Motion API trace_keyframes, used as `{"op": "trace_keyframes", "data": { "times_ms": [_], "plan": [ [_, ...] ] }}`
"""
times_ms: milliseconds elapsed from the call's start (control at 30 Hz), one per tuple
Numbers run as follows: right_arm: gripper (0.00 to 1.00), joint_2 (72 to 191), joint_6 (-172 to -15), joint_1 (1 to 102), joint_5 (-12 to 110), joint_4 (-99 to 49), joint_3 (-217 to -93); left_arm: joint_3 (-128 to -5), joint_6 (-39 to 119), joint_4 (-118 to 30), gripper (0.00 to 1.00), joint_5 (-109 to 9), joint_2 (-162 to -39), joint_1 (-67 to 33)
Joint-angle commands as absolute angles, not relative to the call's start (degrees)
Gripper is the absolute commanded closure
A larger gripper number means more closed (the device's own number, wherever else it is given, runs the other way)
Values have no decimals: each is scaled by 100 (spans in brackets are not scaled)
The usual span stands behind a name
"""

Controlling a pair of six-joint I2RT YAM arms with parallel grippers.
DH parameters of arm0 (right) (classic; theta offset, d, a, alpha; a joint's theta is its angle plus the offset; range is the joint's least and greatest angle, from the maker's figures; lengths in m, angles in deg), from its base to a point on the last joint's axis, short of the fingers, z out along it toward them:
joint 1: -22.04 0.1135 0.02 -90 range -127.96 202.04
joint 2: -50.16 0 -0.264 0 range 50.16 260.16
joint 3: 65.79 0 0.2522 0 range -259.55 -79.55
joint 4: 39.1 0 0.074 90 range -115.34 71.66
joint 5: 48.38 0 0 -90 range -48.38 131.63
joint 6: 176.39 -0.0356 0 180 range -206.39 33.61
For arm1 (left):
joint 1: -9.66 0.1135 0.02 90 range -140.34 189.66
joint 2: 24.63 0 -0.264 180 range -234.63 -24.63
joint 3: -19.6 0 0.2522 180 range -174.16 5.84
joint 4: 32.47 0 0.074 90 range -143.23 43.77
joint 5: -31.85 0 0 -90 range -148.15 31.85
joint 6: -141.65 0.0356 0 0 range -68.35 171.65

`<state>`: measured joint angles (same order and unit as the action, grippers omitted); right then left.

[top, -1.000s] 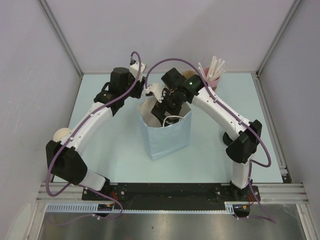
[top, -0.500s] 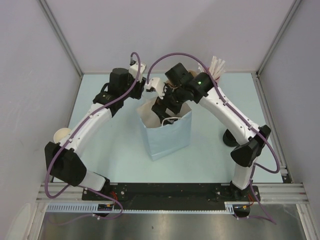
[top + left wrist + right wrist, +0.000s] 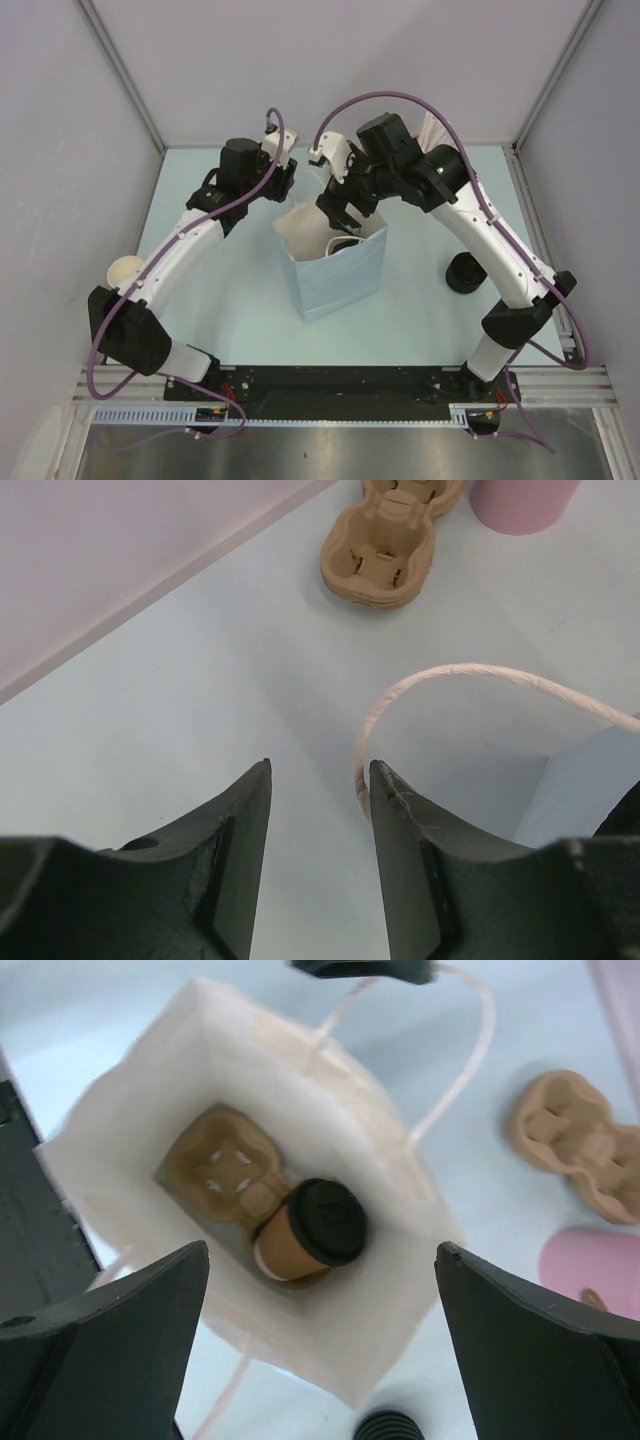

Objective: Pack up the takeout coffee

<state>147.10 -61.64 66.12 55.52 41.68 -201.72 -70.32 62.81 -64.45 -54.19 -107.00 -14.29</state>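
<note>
The takeout coffee is already standing in the bag, so my right gripper will move outward, to the right in the top view, onto the pale straws of the pink cup.
The takeout coffee, a tan-brown cup with a black lid, stands in a brown cup carrier at the bottom of the open paper bag. The bag is light blue outside and stands mid-table. My right gripper hangs above the bag's mouth, open wide and empty; in the top view it is over the bag's far edge. My left gripper is open and empty just behind the bag, and the bag's cream handle loop runs by its right fingertip.
A spare brown carrier stack and a pink cup stand at the back. A stack of black lids sits right of the bag. A cream cup stands at the left edge, beside the left arm.
My right gripper has risen out of the bag, open, and the arm has swung back and right, uncovering the black lids. The coffee stays in the bag. The left gripper has shifted slightly.
</note>
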Motion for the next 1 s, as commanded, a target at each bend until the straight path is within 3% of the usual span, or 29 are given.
{"op": "trace_keyframes", "data": {
  "times_ms": [0, 367, 600, 967],
  "plan": [
    [1, 14324, -6520, 6153, 4629, 3454, -20322, -7062, 6483, -6337, 51, -5182, -10434, -1530],
    [1, 13427, -6547, 4850, 3512, 755, -18046, -7326, 6712, -6478, 53, -5165, -10496, -1671],
    [17, 13602, -6881, 4174, 3564, -73, -17395, -7729, 6826, -6618, 56, -5165, -10671, -1812],
    [30, 14252, -7250, 3751, 3969, -450, -17175, -8134, 6835, -6619, 59, -5244, -11023, -2049]
  ]
}}
